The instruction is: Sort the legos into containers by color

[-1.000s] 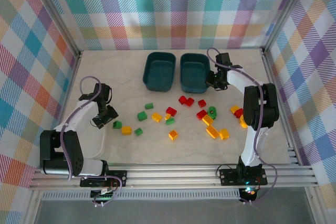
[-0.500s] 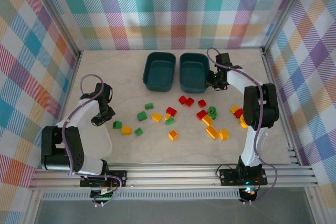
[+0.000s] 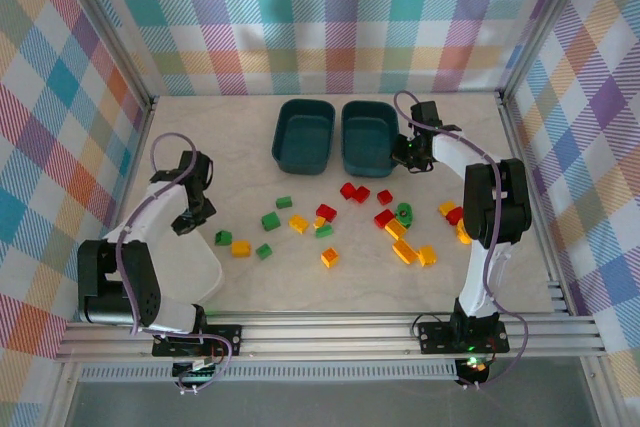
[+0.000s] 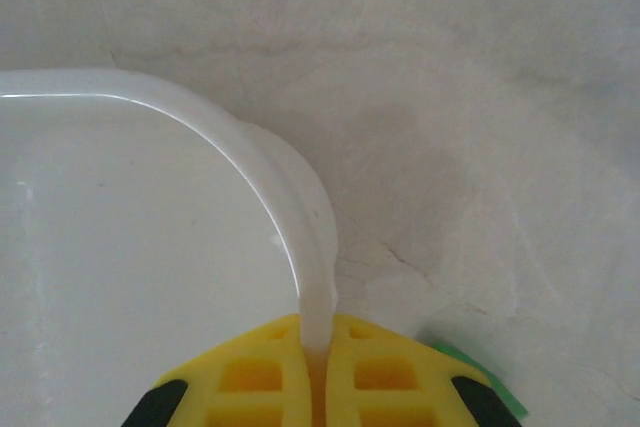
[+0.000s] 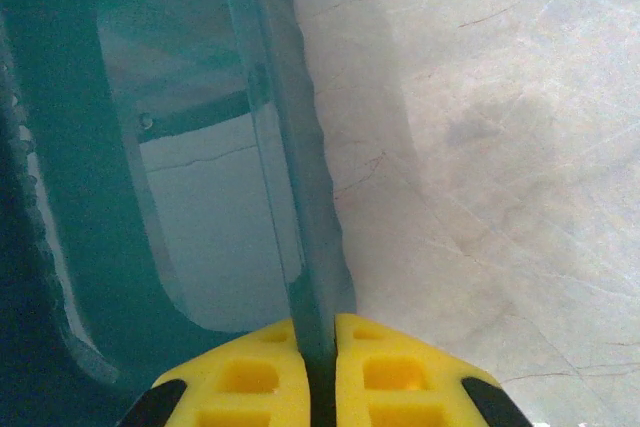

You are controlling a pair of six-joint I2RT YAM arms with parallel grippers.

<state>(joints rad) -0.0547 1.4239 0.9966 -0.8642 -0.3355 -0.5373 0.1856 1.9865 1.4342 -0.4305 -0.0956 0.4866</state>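
Note:
My left gripper brings the white tub (image 3: 200,269) outward next and releases its rim on the bare marble beside the second teal tub, since that spot is open.
My left gripper (image 3: 184,219) (image 4: 316,387) is shut on the rim of the white tub (image 3: 200,269) (image 4: 130,237), which lies at the near left. My right gripper (image 3: 401,154) (image 5: 320,382) is shut on the right wall of the right teal tub (image 3: 368,137) (image 5: 150,197). The second teal tub (image 3: 303,134) sits just left of it. Both teal tubs look empty. Red bricks (image 3: 354,192), green bricks (image 3: 271,220) and yellow-orange bricks (image 3: 404,251) lie scattered across the table's middle. One green brick (image 3: 223,238) (image 4: 492,389) lies just right of my left gripper.
A green ring-shaped piece (image 3: 403,213) lies among the bricks on the right. Checked walls close the table on three sides. A metal rail (image 3: 330,327) runs along the near edge. Bare marble (image 3: 210,147) lies left of the teal tubs.
My left gripper has moved a little to the left and away, with the white tub's rim in it, and more of the tub shows. The right arm has barely moved.

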